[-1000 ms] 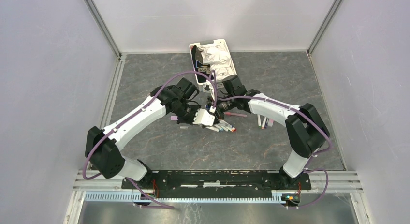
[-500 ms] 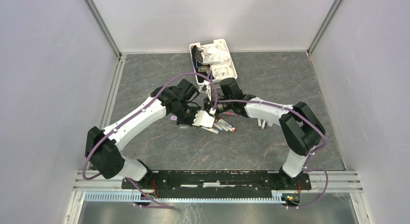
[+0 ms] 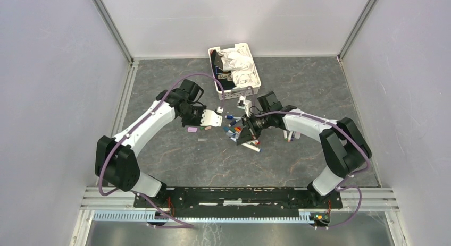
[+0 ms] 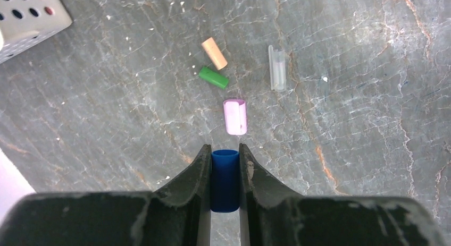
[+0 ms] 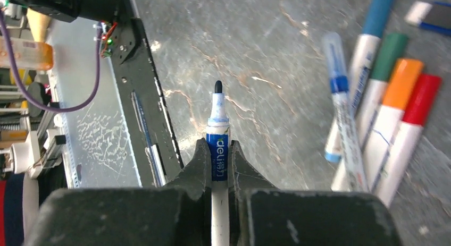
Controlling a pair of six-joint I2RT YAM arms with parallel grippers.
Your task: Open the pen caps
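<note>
I need to swing over the other pens right of my right gripper in the top view, turn and lower to release: the white pen's tip is bare.
My left gripper (image 4: 225, 150) is shut on a short blue pen cap (image 4: 225, 179) and holds it well above the table; it also shows in the top view (image 3: 210, 120). Loose caps lie ahead of it: pink (image 4: 235, 117), green (image 4: 213, 77), orange (image 4: 214, 53) and clear (image 4: 277, 68). My right gripper (image 5: 218, 146) is shut on a white pen (image 5: 217, 118) with a blue label, its dark tip bare; it also shows in the top view (image 3: 241, 133). Capped pens lie beside it: blue (image 5: 367, 49), green (image 5: 382, 78), orange (image 5: 396, 100) and red (image 5: 412, 126).
A white slotted basket (image 3: 251, 90) with crumpled white stuff stands at the back middle; its corner shows in the left wrist view (image 4: 26, 15). More pens (image 3: 291, 134) lie right of the right gripper. A thin pen with a clear cap (image 5: 340, 97) lies beside the capped pens.
The grippers were together over the pens and have pulled apart. The left moved left with the blue cap; the right moved right and nearer with the uncapped pen.
</note>
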